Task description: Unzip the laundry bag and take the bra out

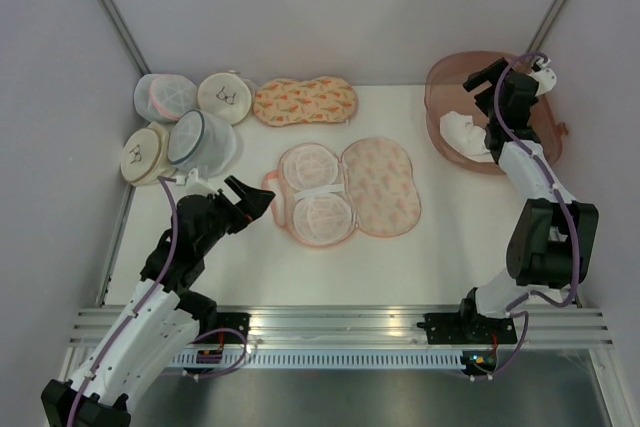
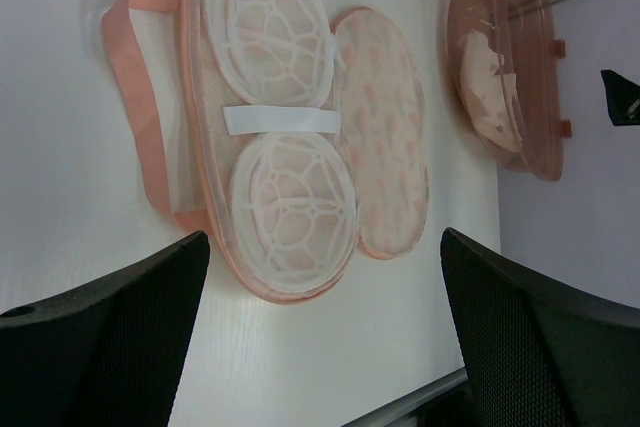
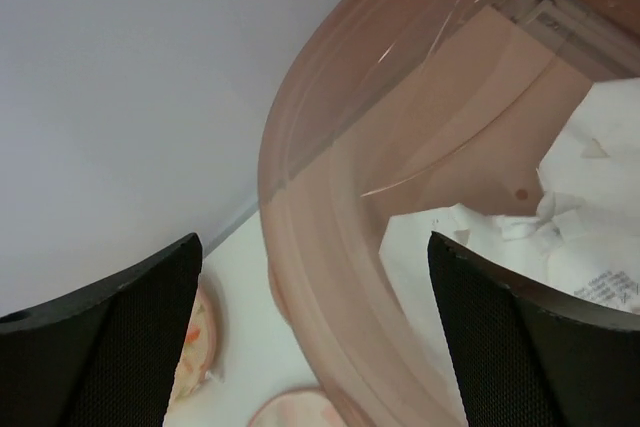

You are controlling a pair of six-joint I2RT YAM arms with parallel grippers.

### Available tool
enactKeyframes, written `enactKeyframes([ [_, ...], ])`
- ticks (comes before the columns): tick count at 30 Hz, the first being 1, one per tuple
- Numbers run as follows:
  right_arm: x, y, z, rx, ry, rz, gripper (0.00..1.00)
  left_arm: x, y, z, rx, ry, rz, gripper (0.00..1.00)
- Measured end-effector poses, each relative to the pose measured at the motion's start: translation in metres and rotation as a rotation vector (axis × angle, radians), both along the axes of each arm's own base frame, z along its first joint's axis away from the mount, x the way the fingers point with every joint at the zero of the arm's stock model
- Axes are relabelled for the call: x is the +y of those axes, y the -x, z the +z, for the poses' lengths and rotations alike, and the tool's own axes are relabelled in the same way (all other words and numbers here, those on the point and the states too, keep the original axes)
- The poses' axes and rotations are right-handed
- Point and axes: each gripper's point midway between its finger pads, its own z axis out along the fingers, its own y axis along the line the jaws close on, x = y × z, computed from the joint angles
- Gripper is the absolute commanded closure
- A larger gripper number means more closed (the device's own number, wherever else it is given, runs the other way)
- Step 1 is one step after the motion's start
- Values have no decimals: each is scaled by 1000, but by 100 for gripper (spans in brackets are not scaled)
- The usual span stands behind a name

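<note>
The bra (image 1: 463, 134) is in the basin, so my right gripper will next go back and down onto the flap's basin-side pink edging (image 1: 415, 186).
The peach laundry bag (image 1: 385, 187) lies unzipped and spread open mid-table, with two white lattice cup frames (image 1: 312, 192) in its left half. It also shows in the left wrist view (image 2: 385, 137). A white bra (image 1: 463, 134) lies in the pink translucent basin (image 1: 445, 77) at the back right, and shows in the right wrist view (image 3: 590, 237). My left gripper (image 1: 255, 199) is open and empty, just left of the open bag and above the table (image 2: 325, 347). My right gripper (image 1: 480, 75) is open and empty, over the basin's rim (image 3: 315, 347).
A second peach carrot-print case (image 1: 305, 100) lies closed at the back. Several round white mesh pouches (image 1: 190, 122) are clustered at the back left. White walls close in the table on three sides. A metal rail (image 1: 340, 322) runs along the near edge.
</note>
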Motion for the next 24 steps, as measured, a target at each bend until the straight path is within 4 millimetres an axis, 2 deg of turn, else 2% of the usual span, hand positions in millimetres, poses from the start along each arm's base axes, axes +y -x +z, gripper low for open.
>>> enactKeyframes([
  [2, 17, 12, 9, -20, 14, 57, 2, 0, 0, 0, 0, 0, 0, 1],
  [3, 33, 21, 14, -29, 26, 98, 2, 0, 0, -1, 2, -1, 0, 1],
  [4, 52, 32, 20, -41, 36, 144, 2, 0, 0, -1, 4, -2, 0, 1],
  [7, 133, 69, 30, -79, 59, 339, 2, 0, -1, -3, 10, -4, 0, 1],
  [9, 190, 103, 17, -69, 61, 490, 2, 0, -1, -3, 11, -5, 0, 1],
  [10, 212, 120, 5, -51, 62, 551, 2, 0, -1, -3, 11, -5, 0, 1],
  [12, 238, 148, -32, 27, 71, 632, 2, 0, -1, -3, 10, -4, 0, 1],
  [14, 246, 173, -81, 152, 94, 656, 2, 0, -1, -2, 6, -3, 0, 1],
  [15, 243, 184, -104, 213, 99, 645, 2, 0, 0, -1, 3, -1, 0, 1],
  [18, 217, 210, -155, 360, 100, 544, 3, 0, 0, 2, -8, 3, 0, 1],
  [21, 193, 231, -185, 449, 70, 437, 7, 0, 1, 4, -16, 6, 0, 1],
  [24, 184, 239, -196, 471, 37, 371, 10, 1, 1, 6, -22, 9, 0, 1],
])
